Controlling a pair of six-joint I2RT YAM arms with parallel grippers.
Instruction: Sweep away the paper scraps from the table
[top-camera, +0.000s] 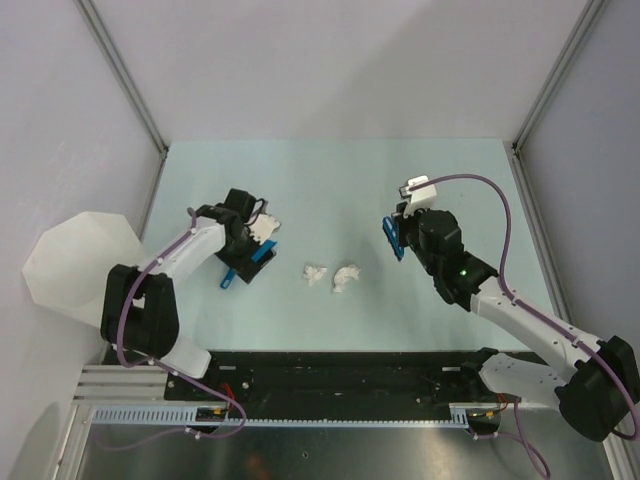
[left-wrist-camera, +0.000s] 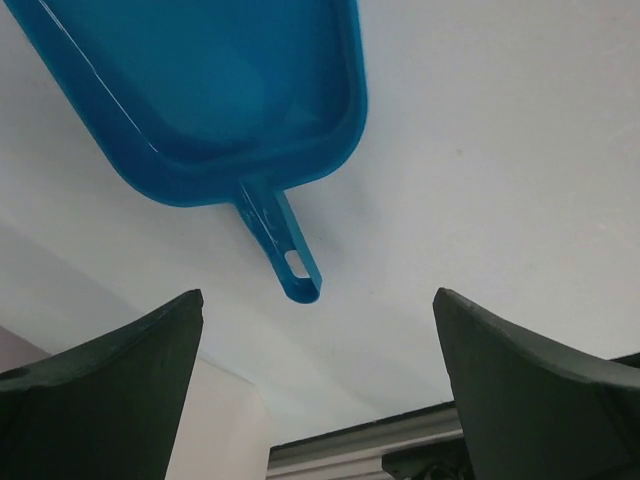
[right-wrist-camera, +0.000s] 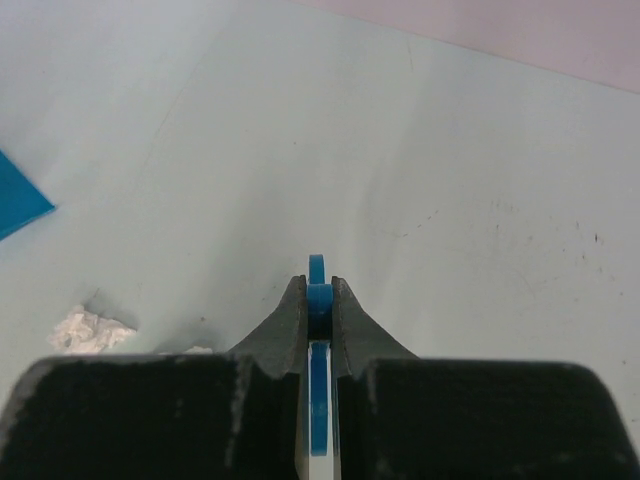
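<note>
I need to lower my left gripper next, with its fingers open, onto the dustpan's handle (top-camera: 229, 278) (left-wrist-camera: 274, 236), because that handle is below, between the gripper's fingers.
Two crumpled white paper scraps (top-camera: 315, 273) (top-camera: 347, 277) lie mid-table on the mint-green table (top-camera: 330, 180). One scrap also shows in the right wrist view (right-wrist-camera: 88, 330). A blue dustpan (top-camera: 256, 254) lies on the table left of them; the left wrist view shows its tray (left-wrist-camera: 230, 90) and its handle. My left gripper (top-camera: 243, 232) (left-wrist-camera: 318, 294) hovers over the dustpan, open and holding nothing. A white part of my left arm's wrist shows over the pan's far end. My right gripper (top-camera: 398, 238) (right-wrist-camera: 320, 285) is shut on a thin blue brush, right of the scraps.
A translucent white faceted bin (top-camera: 78, 262) stands off the table's left edge, beside the left arm. Metal frame posts rise at the table's back corners (top-camera: 160, 145) (top-camera: 518, 145). The black base rail (top-camera: 330, 375) runs along the near edge.
</note>
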